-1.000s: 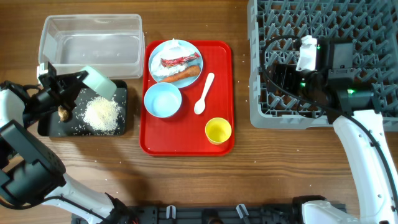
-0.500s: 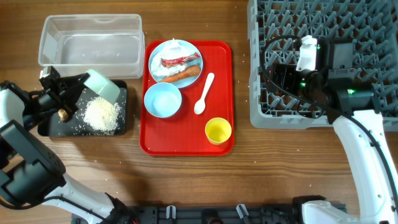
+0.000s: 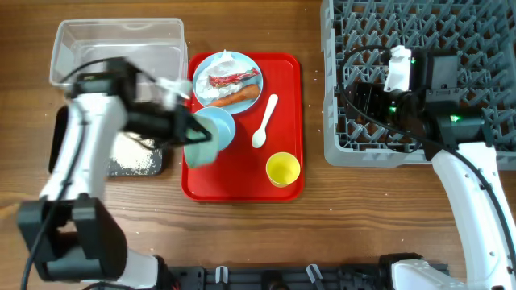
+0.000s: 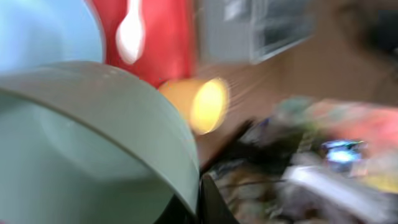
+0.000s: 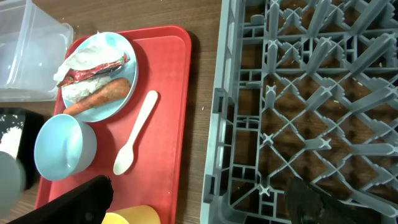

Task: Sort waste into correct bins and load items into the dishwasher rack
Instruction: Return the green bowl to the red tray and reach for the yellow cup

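The small pale bowl goes with my left gripper toward the yellow cup (image 3: 283,169) next. It levels out and comes down for release onto the red tray's near corner, since that part lies empty.
My left gripper (image 3: 184,129) is shut on the rim of a small pale bowl (image 3: 200,147) and holds it tilted over the left edge of the red tray (image 3: 242,181), beside the other pale blue bowl (image 3: 216,125). In the blurred left wrist view the held bowl (image 4: 93,143) fills the left, with one finger (image 4: 210,202) against its rim. Loose white rice (image 3: 133,159) lies in the black tray (image 3: 58,149). The blue plate (image 3: 227,76) carries the red-and-white wrapper (image 3: 230,79), the carrot (image 3: 240,97) and tissue (image 3: 226,60). The spoon (image 3: 264,121) and yellow cup (image 3: 283,169) lie on the red tray. My right gripper (image 3: 363,101) is open and empty over the left part of the grey rack (image 3: 451,48). The brown lump is hidden.
The clear tub (image 3: 117,52) stands behind the black tray at the far left. In the right wrist view the rack's left wall (image 5: 217,124) runs close beside the red tray (image 5: 174,93), with a narrow strip of wooden table between.
My left arm has swung right from over the black tray to the red tray's left edge, carrying the pale bowl. The right arm has not moved.
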{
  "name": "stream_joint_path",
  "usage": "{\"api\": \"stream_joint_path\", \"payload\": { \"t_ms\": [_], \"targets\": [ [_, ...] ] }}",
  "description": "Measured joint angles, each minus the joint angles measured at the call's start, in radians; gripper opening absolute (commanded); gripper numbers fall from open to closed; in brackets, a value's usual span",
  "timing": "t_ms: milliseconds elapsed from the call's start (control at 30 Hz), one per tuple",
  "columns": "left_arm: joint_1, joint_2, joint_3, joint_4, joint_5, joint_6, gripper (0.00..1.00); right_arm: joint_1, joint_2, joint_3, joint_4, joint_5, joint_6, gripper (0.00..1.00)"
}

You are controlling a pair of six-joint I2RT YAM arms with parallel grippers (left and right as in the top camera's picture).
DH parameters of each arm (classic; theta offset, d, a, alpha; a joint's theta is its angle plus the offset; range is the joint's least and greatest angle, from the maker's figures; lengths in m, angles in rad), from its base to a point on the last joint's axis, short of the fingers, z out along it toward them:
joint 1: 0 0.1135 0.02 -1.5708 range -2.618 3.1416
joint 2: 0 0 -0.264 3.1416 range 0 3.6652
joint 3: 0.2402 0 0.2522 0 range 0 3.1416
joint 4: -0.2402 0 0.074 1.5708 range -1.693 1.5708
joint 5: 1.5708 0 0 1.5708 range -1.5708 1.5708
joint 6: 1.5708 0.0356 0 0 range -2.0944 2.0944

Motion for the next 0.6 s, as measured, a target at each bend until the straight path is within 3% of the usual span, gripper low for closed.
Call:
{"api": "stream_joint_path", "payload": {
  "t_ms": [100,300,600],
  "targets": [
    [-0.238,0.000,0.000,0.071,-0.283,-0.158,0.04,0.000,0.000,0.000,-0.006,0.000,0.000,0.92],
    [-0.485,0.000,-0.001,0.146,-0.652,-0.459,0.04,0.000,0.000,0.000,-0.006,0.000,0.003,0.94],
    [-0.674,0.000,-0.072,0.211,-0.775,-0.644,0.04,0.000,0.000,0.000,-0.001,0.000,0.003,0.95]
  ]
}}
